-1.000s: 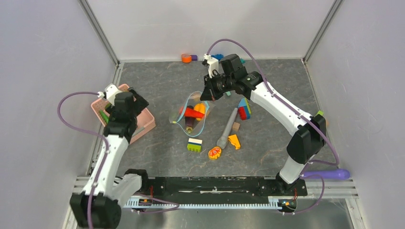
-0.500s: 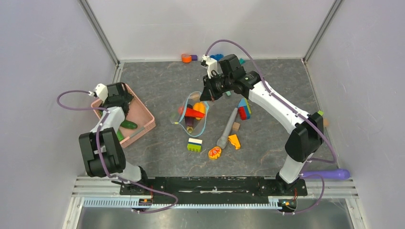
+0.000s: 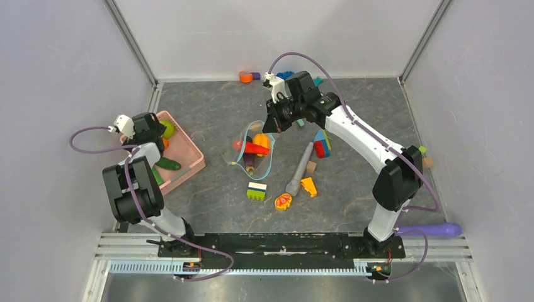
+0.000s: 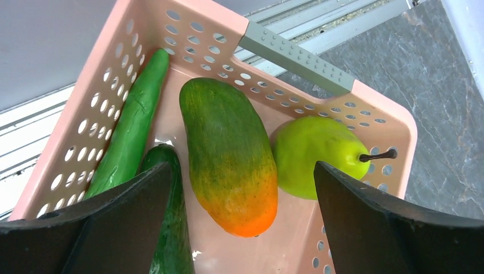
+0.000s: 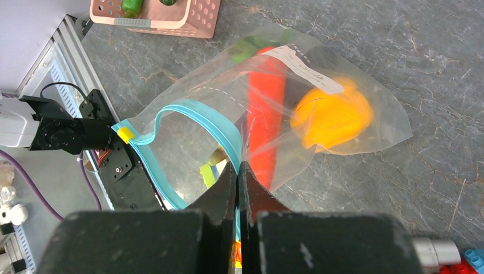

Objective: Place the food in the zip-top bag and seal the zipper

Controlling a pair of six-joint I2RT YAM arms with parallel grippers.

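The green-orange fruit is below my left gripper, between its open fingers, so that gripper should next lower them into the basket (image 4: 365, 97) and close around the fruit's orange-tinged half (image 4: 236, 180).
The clear zip-top bag (image 3: 253, 150) lies mid-table with a red piece (image 5: 267, 114), an orange piece (image 5: 334, 117), a purple eggplant and a green piece inside. My right gripper (image 5: 238, 166) is shut on the teal zipper (image 5: 191, 109) and holds the bag's mouth lifted open; it also shows in the top view (image 3: 272, 124). My left gripper (image 4: 242, 171) is open and empty just above the pink basket (image 4: 365, 97), over a green-orange mango-like fruit (image 4: 231, 148). A green pear (image 4: 314, 157) and two cucumbers (image 4: 130, 128) lie beside the fruit.
In front and to the right of the bag lie a striped building block (image 3: 256, 190), a flat orange-red oval toy (image 3: 283, 201), a grey stick (image 3: 301, 167), a yellow piece (image 3: 308, 186) and red-blue blocks (image 3: 322, 145). Small toys (image 3: 247, 77) sit by the back wall.
My left arm has come down and its gripper has moved toward the far left corner of the basket. My right gripper has kept hold of the zipper, almost still.
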